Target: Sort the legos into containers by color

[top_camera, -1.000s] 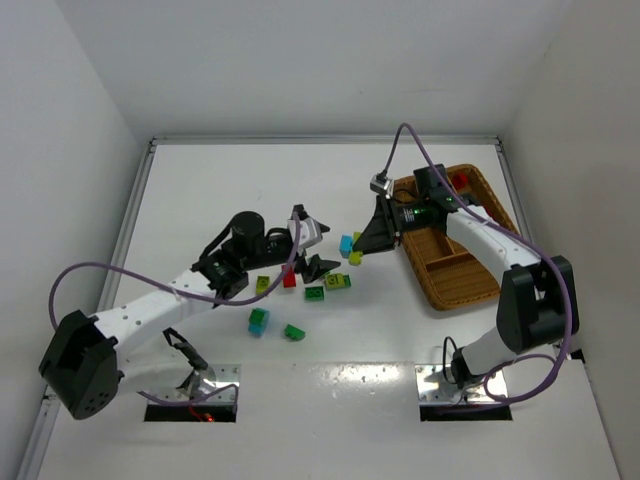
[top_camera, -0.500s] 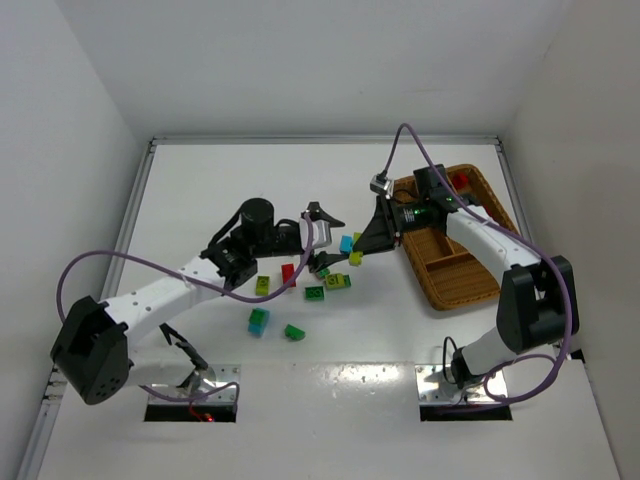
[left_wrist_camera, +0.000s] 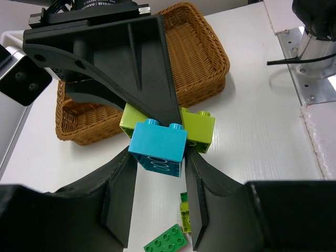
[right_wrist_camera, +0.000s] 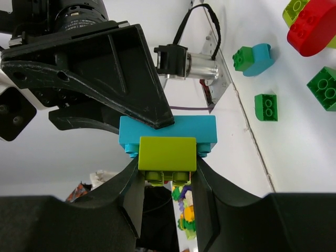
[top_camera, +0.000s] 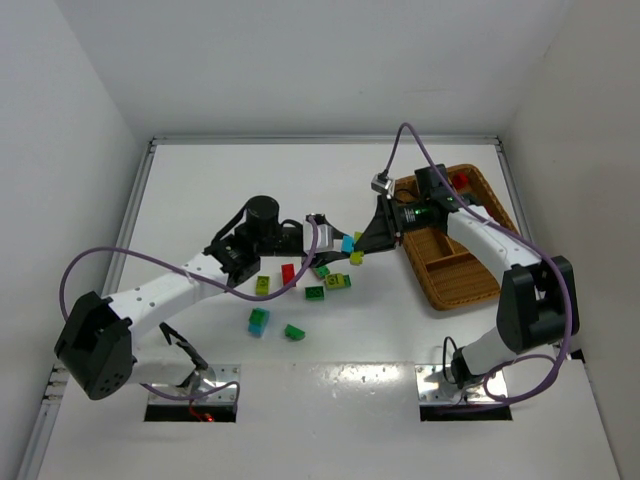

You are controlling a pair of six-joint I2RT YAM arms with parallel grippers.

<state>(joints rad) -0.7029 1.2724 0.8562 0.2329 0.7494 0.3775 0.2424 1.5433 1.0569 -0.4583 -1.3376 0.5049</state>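
My right gripper will pull away next and part the stuck bricks. Then it will turn down over the tray's nearest section (top_camera: 424, 241), to its right in the top view.
Above the table's middle, a cyan brick (top_camera: 347, 243) and a yellow-green brick (top_camera: 356, 258) are stuck together. My right gripper (top_camera: 359, 251) is shut on the yellow-green brick (right_wrist_camera: 167, 153), just left of the wicker tray (top_camera: 470, 285). My left gripper (top_camera: 336, 241) has come in from the left and is shut on the cyan brick (left_wrist_camera: 158, 144), whose sides touch both fingers. The yellow-green brick (left_wrist_camera: 198, 128) pokes out behind it. Loose legos lie below: a red one (top_camera: 288, 272), dark green ones (top_camera: 314, 293), a yellow-green one (top_camera: 262, 284) and a cyan-and-green pair (top_camera: 258, 320).
A red brick (top_camera: 460, 181) lies in the tray's far compartment. The tray (left_wrist_camera: 194, 58) sits at the table's right side, near the wall. A green brick (left_wrist_camera: 165, 241) and a yellow-green brick (left_wrist_camera: 185, 214) lie under my left gripper. The arm bases stand at the near edge.
My left arm has swung right to the held bricks, and its jaws have narrowed onto the cyan brick. The right arm has stayed still.
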